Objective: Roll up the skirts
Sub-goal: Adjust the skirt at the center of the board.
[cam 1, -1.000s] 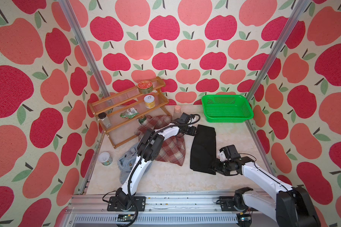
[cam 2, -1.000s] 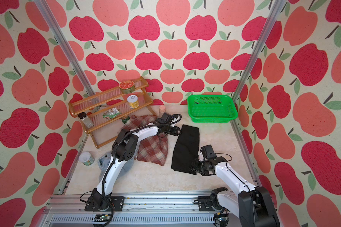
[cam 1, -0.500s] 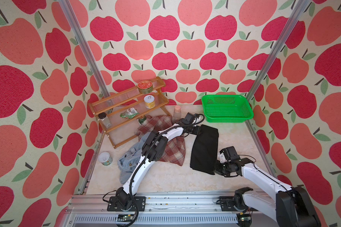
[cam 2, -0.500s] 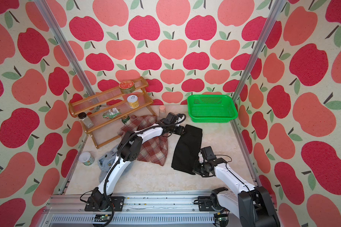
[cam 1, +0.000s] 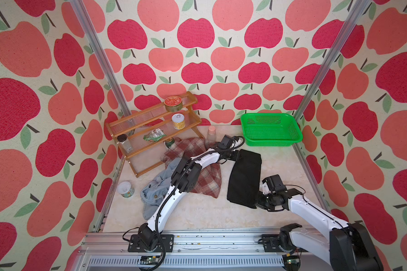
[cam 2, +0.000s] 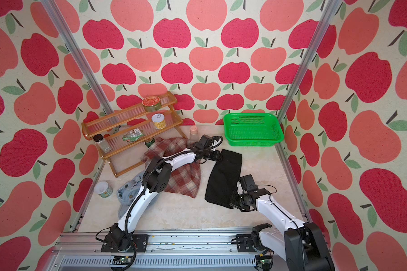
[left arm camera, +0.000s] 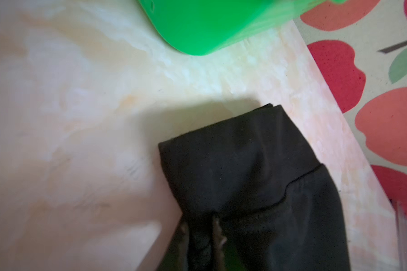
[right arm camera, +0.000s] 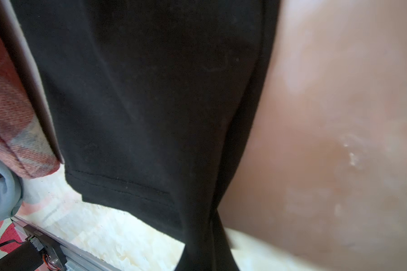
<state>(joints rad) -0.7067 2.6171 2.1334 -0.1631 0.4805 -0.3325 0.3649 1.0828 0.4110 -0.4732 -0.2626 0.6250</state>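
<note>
I need to pull the hem outward with my right gripper next, toward the green basket, and let go of it, because bare tabletop (right arm camera: pixel 321 85) beside the black skirt lies outward of my right gripper.
The black skirt (cam 1: pixel 244 178) (cam 2: pixel 223 178) lies as a long folded strip right of centre. At its far end my left gripper (cam 1: pixel 239 156) (cam 2: pixel 220 156) is shut on the cloth; the left wrist view shows a fold of black skirt (left arm camera: pixel 256 176) pinched in the left gripper (left arm camera: pixel 199 225). At the skirt's near right corner, my right gripper (cam 1: pixel 256 203) (cam 2: pixel 232 203) is shut on the hem, which fills the right wrist view (right arm camera: pixel 150 93). The plaid skirt (cam 1: pixel 207 185) (cam 2: pixel 183 183) lies spread under the left arm. The denim skirt (cam 1: pixel 154 190) (cam 2: pixel 127 190) is crumpled at the left.
A green mesh basket (cam 1: pixel 271 129) (cam 2: pixel 253 129) (left arm camera: pixel 209 23) stands at the back right, close to the black skirt's far end. A wooden rack (cam 1: pixel 150 126) with cans stands at the back left. A pink cup (cam 1: pixel 211 131), a green can (cam 1: pixel 169 142) and a white cup (cam 1: pixel 125 189) stand nearby.
My left gripper has moved slightly right at the black skirt's far end, and is shut on it. My right gripper has shut on the near corner.
</note>
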